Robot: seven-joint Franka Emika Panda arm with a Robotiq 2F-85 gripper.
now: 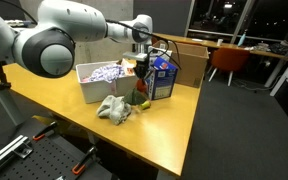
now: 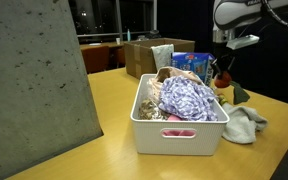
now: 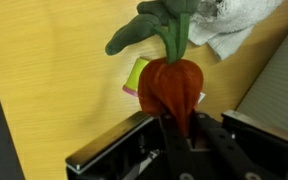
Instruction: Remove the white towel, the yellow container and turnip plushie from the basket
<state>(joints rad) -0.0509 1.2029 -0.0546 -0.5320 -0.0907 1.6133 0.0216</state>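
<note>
I should lower the turnip plushie to the tabletop [image 1: 136,107] beside the yellow container and let it go there, because it hangs beside the basket and is still above the table.
My gripper [image 3: 180,128] is shut on the turnip plushie [image 3: 170,88], an orange-red root with green leaves, and holds it above the wooden table beside the white basket [image 2: 179,133]. In both exterior views the plushie [image 1: 140,68] [image 2: 220,78] hangs from the gripper [image 1: 140,58] [image 2: 222,66]. The white towel [image 1: 113,108] [image 2: 244,124] lies crumpled on the table next to the basket and also shows in the wrist view [image 3: 234,22]. The yellow container [image 3: 136,75] lies on the table below the plushie, partly hidden by it; it also shows on the table in an exterior view [image 1: 141,103].
The basket [image 1: 90,83] still holds a purple-white cloth [image 2: 187,100] and other items. A blue carton [image 1: 162,78] and a cardboard box [image 1: 189,55] stand behind it. A grey panel [image 2: 34,80] fills one near side. Chairs and desks stand beyond the table edge.
</note>
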